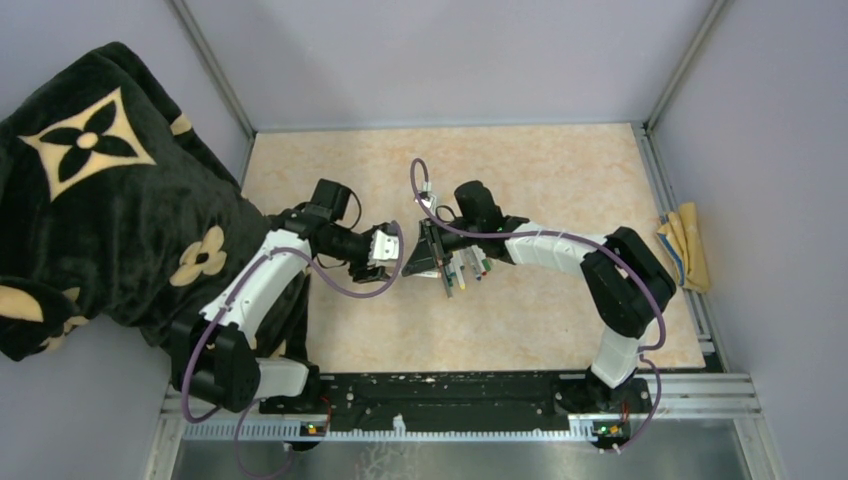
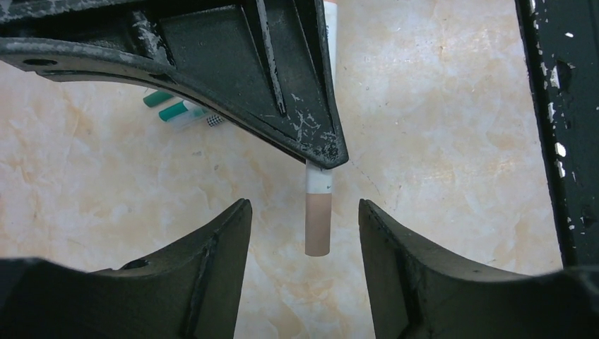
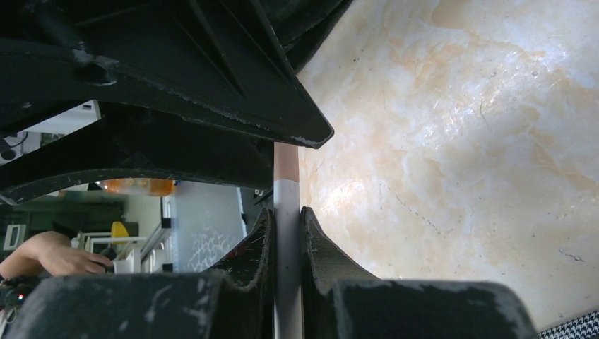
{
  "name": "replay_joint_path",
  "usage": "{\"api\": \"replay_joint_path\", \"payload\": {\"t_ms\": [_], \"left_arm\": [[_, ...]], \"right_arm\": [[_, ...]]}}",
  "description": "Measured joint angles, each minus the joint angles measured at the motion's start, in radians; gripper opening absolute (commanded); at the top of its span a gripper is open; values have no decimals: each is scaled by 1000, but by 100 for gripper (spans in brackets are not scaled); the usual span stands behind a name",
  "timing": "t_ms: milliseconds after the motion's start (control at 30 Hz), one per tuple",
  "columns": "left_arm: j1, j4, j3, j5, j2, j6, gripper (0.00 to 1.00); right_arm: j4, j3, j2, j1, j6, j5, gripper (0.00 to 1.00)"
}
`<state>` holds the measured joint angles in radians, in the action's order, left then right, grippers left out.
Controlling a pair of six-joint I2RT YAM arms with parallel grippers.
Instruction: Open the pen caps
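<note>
My right gripper should carry the white body of the pen to the right in the top view, tilt down, lower it and release it, because bare tabletop lies past the pens.
My right gripper (image 3: 286, 215) is shut on the white barrel of a pen (image 3: 287, 247). The pen's brown cap (image 2: 318, 224) sits on the barrel and points toward my left gripper (image 2: 304, 206). That gripper is open, one finger on each side of the cap with a gap on both sides. In the top view the left gripper (image 1: 388, 250) and the right gripper (image 1: 436, 256) face each other over the middle of the table. Several more pens (image 1: 468, 268) lie on the table just right of them, and two green caps (image 2: 172, 107) show in the left wrist view.
A black blanket with cream flowers (image 1: 100, 200) is draped over the left wall, behind the left arm. A yellow cloth (image 1: 686, 245) lies at the right edge. The beige marbled tabletop (image 1: 540, 170) is ringed by grey walls.
</note>
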<state>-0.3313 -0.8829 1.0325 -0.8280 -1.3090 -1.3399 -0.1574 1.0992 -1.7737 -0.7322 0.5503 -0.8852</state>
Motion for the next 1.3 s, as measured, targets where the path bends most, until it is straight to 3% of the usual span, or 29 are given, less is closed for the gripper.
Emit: {"api": "replay_joint_path", "payload": {"t_ms": [167, 400, 733, 900, 1300], "left_arm": [[0, 0, -7, 26, -13, -15, 54], [0, 24, -57, 40, -13, -23, 29], [0, 82, -66, 31, -4, -6, 32], [0, 90, -77, 31, 1, -4, 0], [-15, 127, -79, 82, -18, 4, 0]], "right_arm": [[1, 0, 0, 0, 0, 0, 0], [-3, 0, 0, 0, 5, 1, 0], [-33, 0, 0, 0, 30, 2, 0], [-34, 0, 0, 1, 30, 8, 0], [12, -17, 28, 12, -28, 63, 0]]}}
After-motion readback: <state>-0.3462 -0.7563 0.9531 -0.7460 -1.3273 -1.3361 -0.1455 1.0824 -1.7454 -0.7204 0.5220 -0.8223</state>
